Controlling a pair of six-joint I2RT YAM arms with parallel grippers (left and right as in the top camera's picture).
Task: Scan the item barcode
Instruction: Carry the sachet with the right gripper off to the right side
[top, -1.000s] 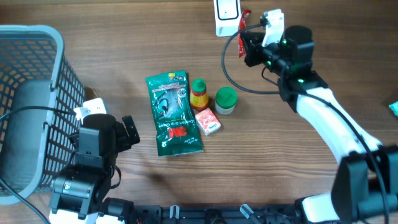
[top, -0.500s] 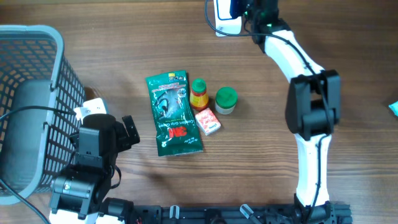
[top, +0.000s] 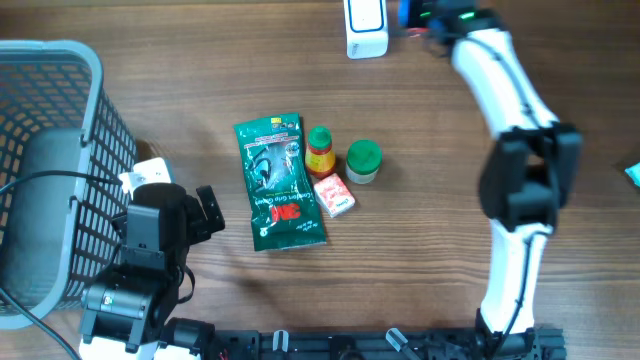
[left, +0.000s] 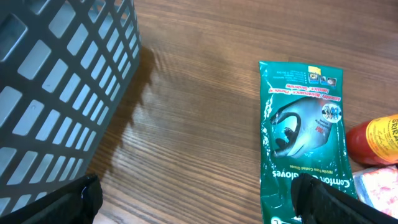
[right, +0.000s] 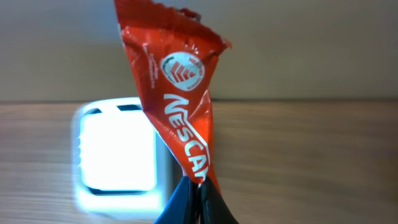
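I should move my right gripper to the right in the overhead view and down, and let go of the sachet on the bare wood (top: 622, 151) next to the teal packet, because that spot is clear.
My right gripper (right: 198, 190) is shut on the lower tip of a red Nescafe sachet (right: 180, 106), which stands up from the jaws. Behind it to the left glows the white scanner (right: 118, 155). From overhead the scanner (top: 365, 28) stands at the table's far edge with the right gripper (top: 412, 18) just right of it; the sachet barely shows there. My left gripper (left: 199, 205) is open over bare wood near the basket, its right finger over the corner of a green gloves packet (left: 305, 143).
A grey mesh basket (top: 60, 170) fills the left side. Mid-table lie the green packet (top: 275, 180), a small red-and-yellow bottle (top: 320, 150), a green-lidded jar (top: 363, 160) and a pink box (top: 334, 195).
The right arm has swung up to the far edge with the sachet, passed close to the scanner, then drifted slightly right. The left arm has not moved.
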